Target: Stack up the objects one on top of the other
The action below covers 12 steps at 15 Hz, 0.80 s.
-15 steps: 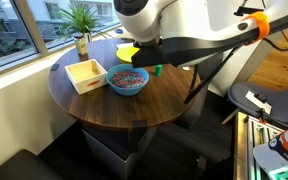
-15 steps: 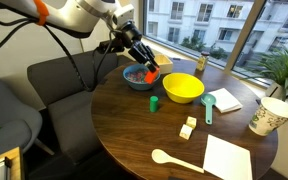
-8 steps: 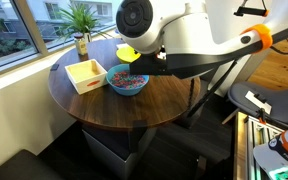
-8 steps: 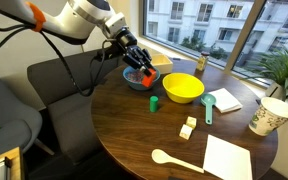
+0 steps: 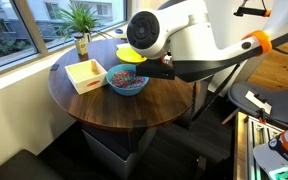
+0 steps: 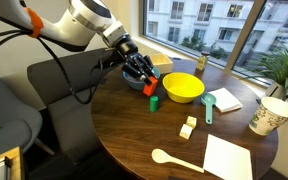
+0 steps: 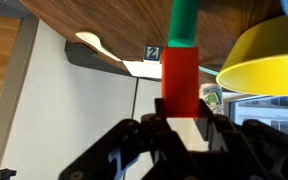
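The robot's gripper still holds the red block just above the small green block, so next it needs to move down slightly to set the red block on the green block's top (image 6: 154,98) (image 7: 183,44) and release it.
My gripper (image 6: 148,86) is shut on the small red block (image 6: 150,91) and holds it just above the small green block (image 6: 154,102), which stands on the round wooden table (image 6: 144,140) between the two bowls. In the wrist view the red block (image 7: 180,85) sits between my gripper's (image 7: 180,125) fingers, in line with the green block (image 7: 184,22) and apparently touching it end to end. In an exterior view my arm (image 5: 174,45) hides both blocks.
A blue bowl of sweets (image 5: 127,80) is behind the gripper and a yellow bowl (image 6: 184,88) is right beside the green block. Also on the table: a wooden box (image 5: 85,73), a green scoop (image 6: 208,105), a paper cup (image 6: 267,115), a wooden spoon (image 6: 174,160), a napkin (image 6: 227,158).
My gripper has carried the red block from over the blue bowl forward and down to just above the green block.
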Tool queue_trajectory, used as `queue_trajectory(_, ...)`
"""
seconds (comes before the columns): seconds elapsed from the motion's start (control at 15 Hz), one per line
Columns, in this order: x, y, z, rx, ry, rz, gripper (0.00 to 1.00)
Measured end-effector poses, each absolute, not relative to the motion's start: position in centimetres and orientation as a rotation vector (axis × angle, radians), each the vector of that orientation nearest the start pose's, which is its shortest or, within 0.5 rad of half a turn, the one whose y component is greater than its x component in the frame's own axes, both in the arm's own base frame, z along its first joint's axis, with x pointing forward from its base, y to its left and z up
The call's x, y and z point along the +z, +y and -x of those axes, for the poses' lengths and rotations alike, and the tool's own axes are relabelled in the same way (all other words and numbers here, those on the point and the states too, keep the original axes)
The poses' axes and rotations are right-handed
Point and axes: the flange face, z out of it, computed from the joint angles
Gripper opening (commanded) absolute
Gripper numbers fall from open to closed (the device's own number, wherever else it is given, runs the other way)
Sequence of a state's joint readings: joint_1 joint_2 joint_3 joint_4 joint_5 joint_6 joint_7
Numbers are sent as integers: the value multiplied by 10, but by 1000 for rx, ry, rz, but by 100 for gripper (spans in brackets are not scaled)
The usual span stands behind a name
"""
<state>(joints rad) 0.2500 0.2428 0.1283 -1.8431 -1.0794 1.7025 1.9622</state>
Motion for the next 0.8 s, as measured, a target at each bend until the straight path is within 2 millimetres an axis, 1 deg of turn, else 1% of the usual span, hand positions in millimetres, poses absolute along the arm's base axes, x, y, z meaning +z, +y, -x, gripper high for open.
queue_trajectory(0.4, 413, 131, -590, 1042, -1248, -1826, 8)
queue_trajectory(0.8, 401, 132, -591, 1055, -1260, -1849, 8)
